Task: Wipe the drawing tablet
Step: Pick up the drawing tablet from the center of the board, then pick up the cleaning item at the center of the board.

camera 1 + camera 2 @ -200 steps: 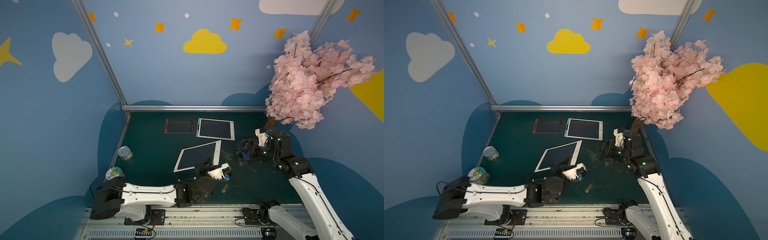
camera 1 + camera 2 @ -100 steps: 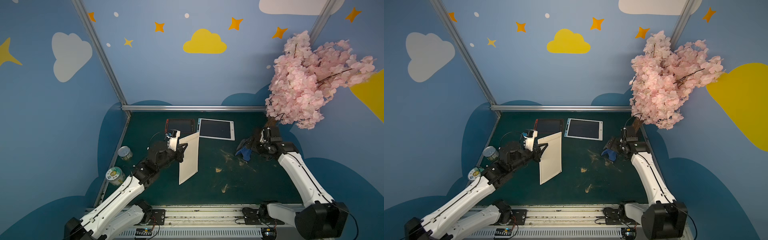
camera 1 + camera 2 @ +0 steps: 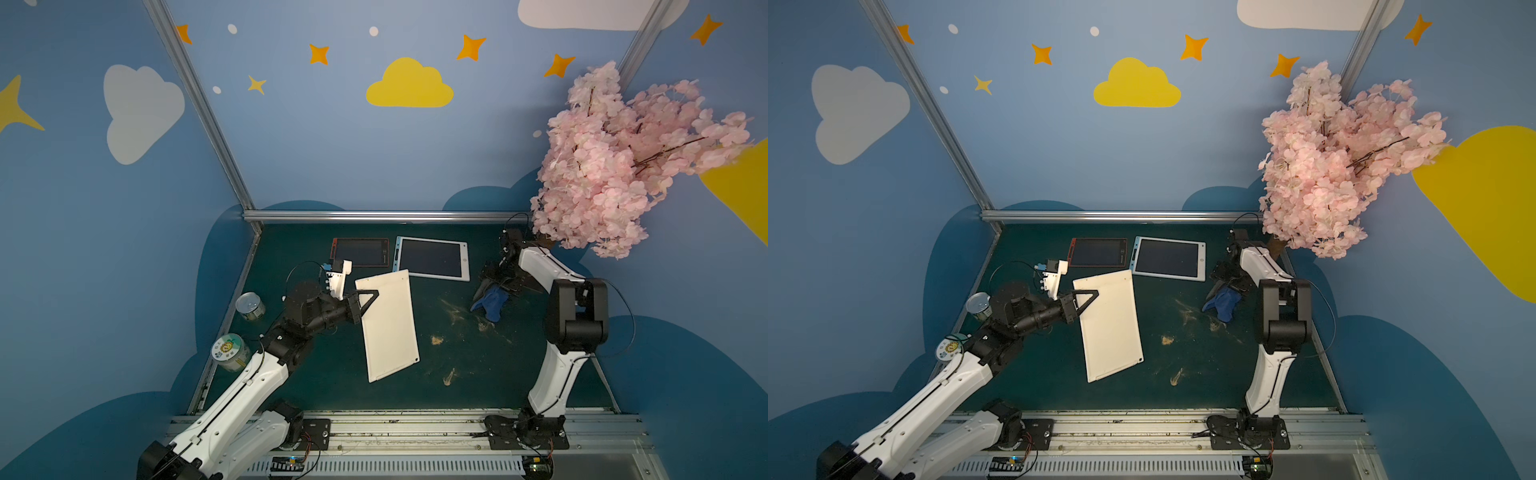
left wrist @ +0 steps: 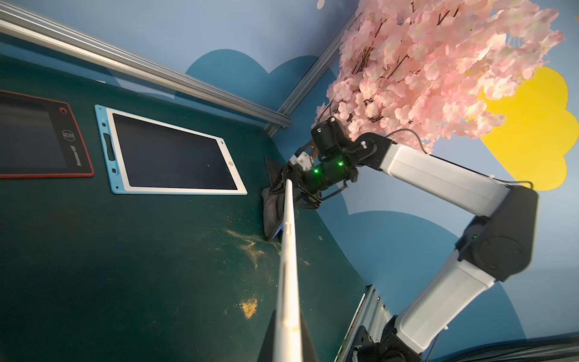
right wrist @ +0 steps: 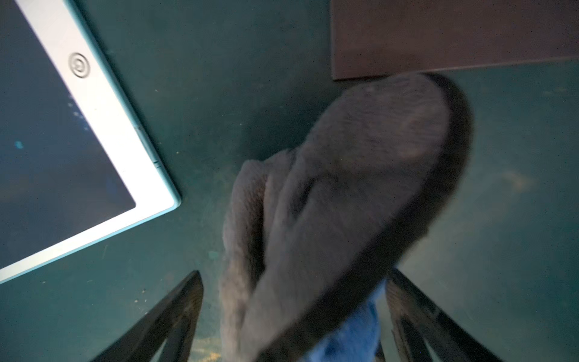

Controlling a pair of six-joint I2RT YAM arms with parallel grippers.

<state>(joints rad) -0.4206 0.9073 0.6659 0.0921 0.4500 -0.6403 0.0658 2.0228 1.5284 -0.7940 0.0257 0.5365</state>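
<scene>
I should lower my right gripper onto the grey fold of the crumpled cloth next and close it, because that fold is already between its spread fingers.
My left gripper [image 3: 365, 301] is shut on one corner of the white drawing tablet [image 3: 388, 328], which hangs tilted above the green table with its plain back towards both top views [image 3: 1108, 324]. The left wrist view shows this tablet edge-on [image 4: 289, 250], so its screen is hidden. At the back right a crumpled blue and grey cloth [image 3: 492, 305] lies on the table. My right gripper [image 3: 494, 286] hangs over it, open. In the right wrist view the cloth [image 5: 344, 188] lies between the two spread fingers [image 5: 185, 301], with a gap on one side.
A blue-framed tablet [image 3: 432, 257] and a red-framed tablet [image 3: 360, 251] lie flat at the back. Two cans [image 3: 250, 306] [image 3: 228, 352] stand by the left wall. Brown crumbs [image 3: 436, 340] are scattered mid-table. A pink blossom tree [image 3: 623, 166] overhangs the right arm.
The white tablet was already held tilted, screen up, a second ago; my left gripper has turned it back-up. My right arm has stayed at the cloth at the back right.
</scene>
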